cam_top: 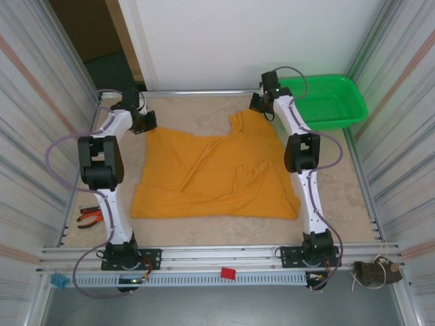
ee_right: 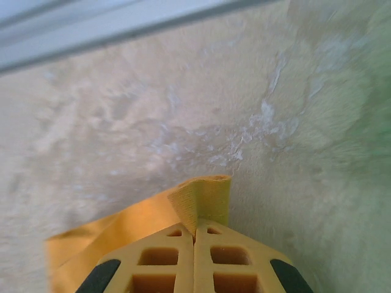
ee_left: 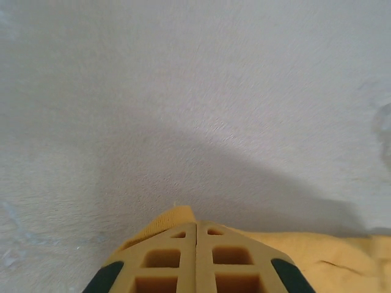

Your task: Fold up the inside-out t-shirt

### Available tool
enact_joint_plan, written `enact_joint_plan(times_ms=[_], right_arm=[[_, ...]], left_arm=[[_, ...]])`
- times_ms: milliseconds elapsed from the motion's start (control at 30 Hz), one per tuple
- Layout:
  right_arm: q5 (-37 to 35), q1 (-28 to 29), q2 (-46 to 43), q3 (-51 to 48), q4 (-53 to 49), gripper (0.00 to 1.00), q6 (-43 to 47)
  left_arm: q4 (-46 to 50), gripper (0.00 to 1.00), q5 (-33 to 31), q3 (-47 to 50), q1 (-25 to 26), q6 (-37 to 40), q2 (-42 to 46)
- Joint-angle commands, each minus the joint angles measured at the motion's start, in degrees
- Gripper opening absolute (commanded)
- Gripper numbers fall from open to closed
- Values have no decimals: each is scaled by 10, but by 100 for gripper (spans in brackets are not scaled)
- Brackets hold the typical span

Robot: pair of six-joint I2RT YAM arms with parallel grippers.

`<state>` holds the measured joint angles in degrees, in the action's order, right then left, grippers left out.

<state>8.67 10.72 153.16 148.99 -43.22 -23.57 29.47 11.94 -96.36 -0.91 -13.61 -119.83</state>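
The t-shirt's far part is unfolded, so next my left gripper will carry its hem edge back toward the base and release it on the t-shirt's side [cam_top: 147, 170] beside its near fold.
The mustard-orange inside-out t-shirt [cam_top: 214, 175] lies spread across the table between the two arms. My left gripper [cam_top: 144, 124] is at the shirt's far left corner, and in the left wrist view its jaws [ee_left: 197, 227] are shut on a hem edge of the t-shirt [ee_left: 171, 220]. My right gripper [cam_top: 262, 107] is at the far right corner, where the cloth rises to a peak. In the right wrist view its fingertips [ee_right: 195, 229] pinch a folded edge of the t-shirt [ee_right: 204, 198] that sticks up past them.
A green plastic basket [cam_top: 333, 102] stands at the back right beside the right arm. Red-handled pliers [cam_top: 90, 217] lie at the table's left edge. A metal rail [cam_top: 217, 258] runs along the near edge, and corrugated walls close both sides.
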Motion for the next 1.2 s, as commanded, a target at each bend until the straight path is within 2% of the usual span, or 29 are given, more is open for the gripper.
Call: enact_joint_plan(times_ms=[0, 133, 367, 733, 933, 1167], right_arm=[[46, -18, -104, -19, 26, 0, -38], [49, -14, -177, -91, 30, 0, -32], [48, -14, -342, -311, 101, 0, -32], [43, -5, -539, -641, 197, 0, -52], [24, 2, -633, -776, 223, 0, -59], [-4, 9, -721, -854, 221, 0, -60]], left_arm=[[-22, 0, 31, 3, -6, -21, 61], [-31, 0, 32, 47, -7, -28, 101], [-49, 0, 27, 144, -21, -47, 168], [-64, 0, 36, 255, -49, -75, 240], [-75, 0, 34, 308, -57, -104, 268], [-102, 0, 33, 362, -69, -134, 310]])
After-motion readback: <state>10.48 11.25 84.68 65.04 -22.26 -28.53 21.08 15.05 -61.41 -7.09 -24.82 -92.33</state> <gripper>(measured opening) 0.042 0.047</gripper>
